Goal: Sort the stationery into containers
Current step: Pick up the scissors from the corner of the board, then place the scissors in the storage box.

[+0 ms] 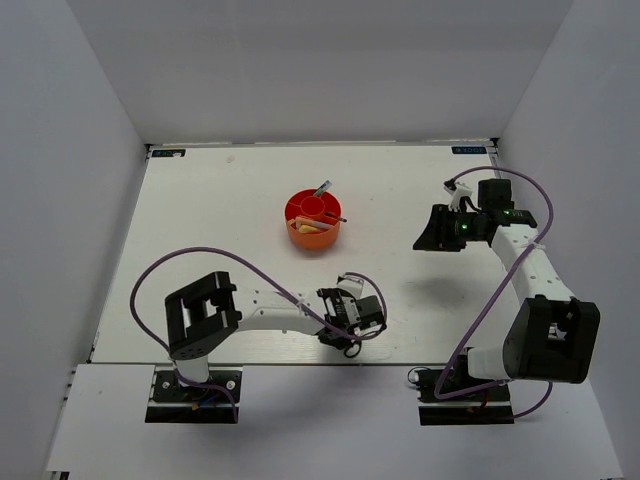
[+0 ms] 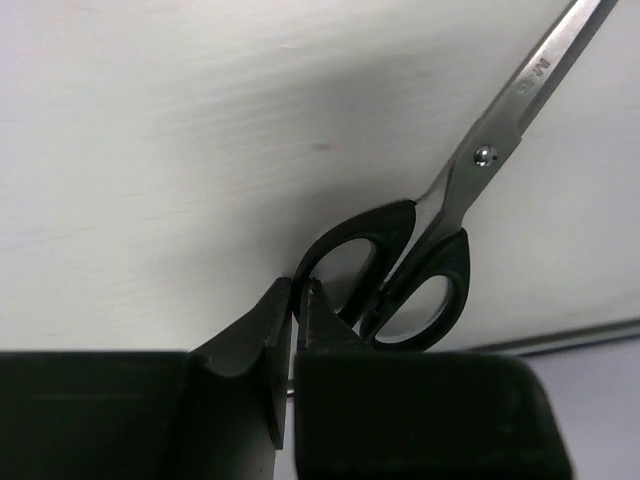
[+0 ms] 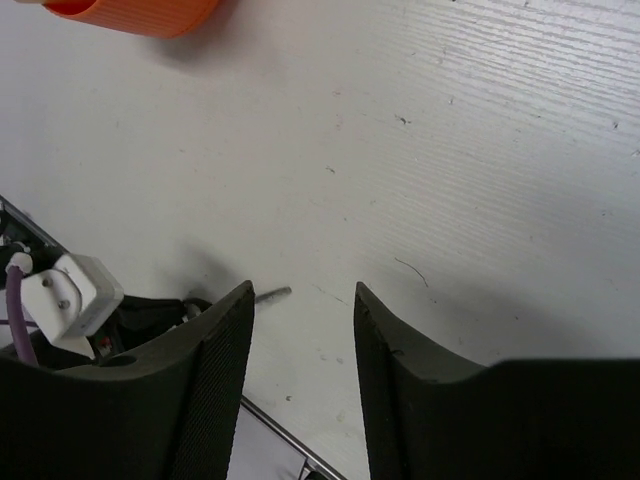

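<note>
The scissors in my left gripper need to go up and outward next. Their blades should then tilt down into the organiser's round middle section [image 1: 313,206] for release, because it is empty.
Black-handled scissors [image 2: 452,262] hang from my left gripper just above the white table near its front edge, blades pointing away. My left gripper [image 2: 297,290] is low over them and shut on the rim of one handle loop; in the top view this gripper [image 1: 350,335] covers most of the scissors. The orange organiser [image 1: 313,220] stands mid-table and holds a blue pen [image 1: 322,188] and an orange-yellow item. Its edge also shows in the right wrist view [image 3: 140,12]. My right gripper [image 1: 432,232] hovers at the right, open and empty [image 3: 303,290].
The scissors' metal tip [image 3: 272,294] and the left wrist's white connector [image 3: 70,295] show in the right wrist view. The table's front edge [image 2: 590,335] runs just behind the scissor handles. White walls enclose the table on three sides.
</note>
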Available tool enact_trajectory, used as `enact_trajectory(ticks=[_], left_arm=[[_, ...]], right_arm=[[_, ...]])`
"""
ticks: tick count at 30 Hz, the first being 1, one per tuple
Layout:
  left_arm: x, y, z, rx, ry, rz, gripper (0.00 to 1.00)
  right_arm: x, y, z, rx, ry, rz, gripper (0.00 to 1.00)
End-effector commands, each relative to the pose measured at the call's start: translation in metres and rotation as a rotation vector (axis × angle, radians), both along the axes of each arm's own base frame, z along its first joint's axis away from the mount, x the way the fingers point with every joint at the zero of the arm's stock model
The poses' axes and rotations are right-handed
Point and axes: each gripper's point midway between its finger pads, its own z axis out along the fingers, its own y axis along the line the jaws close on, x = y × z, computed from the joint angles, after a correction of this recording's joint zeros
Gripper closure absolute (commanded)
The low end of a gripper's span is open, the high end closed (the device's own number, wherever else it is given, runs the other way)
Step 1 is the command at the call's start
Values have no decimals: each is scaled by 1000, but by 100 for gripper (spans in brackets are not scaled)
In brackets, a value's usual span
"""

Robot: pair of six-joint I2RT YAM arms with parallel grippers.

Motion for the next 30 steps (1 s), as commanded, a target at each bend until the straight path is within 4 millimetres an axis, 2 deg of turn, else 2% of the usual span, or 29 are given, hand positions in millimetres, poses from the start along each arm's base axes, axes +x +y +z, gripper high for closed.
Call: enact_trajectory(ticks=[1,2,3,4,9,10,12,14,17,18,20,22,23,25,26,28,29,30], left_arm=[[25,50,31,152,-132,-46,100],[27,63,38,205,-140,-65,100],[40,63,54,211,-209,-75,100],[44,65,70,196,-237,-81,100],[79,101,127,323,-373,-137,100],[90,109,143,347,-412,-153,100],[108,126,156,379,-438,-115,100],[120,134,175,397,-478,-150,100],[152,155,199,453,-537,-150,100],[161,150,210,434,-571,-141,100],[176,164,224,532,-618,-158,100],[194,164,238,566,-671,-129,100],[204,170,252,631,-701,-162,100],[222,165,261,683,-746,-181,100],[228,169,265,764,-756,-213,100],[245,159,276,805,-817,-238,100],[249,160,272,855,-815,-261,100],[253,161,277,968,-801,-353,100]], right_arm=[[-1,5,12,37,-50,40,52],[-1,6,12,39,-52,43,52],[-2,7,13,43,-51,45,52],[-2,6,13,42,-48,46,52],[-3,7,14,49,-51,48,52],[-3,7,14,51,-50,50,52],[-3,7,14,51,-52,52,52],[-3,7,13,51,-49,52,52],[-3,7,13,52,-44,49,52],[-3,8,12,54,-44,51,52],[-3,8,12,54,-43,51,52],[-3,7,12,53,-42,50,52],[-3,8,12,56,-41,53,52],[-3,9,11,60,-35,53,52],[-4,9,10,62,-30,53,52],[-3,9,11,64,-33,56,52],[-3,9,10,64,-30,54,52],[-3,9,11,65,-30,53,52]])
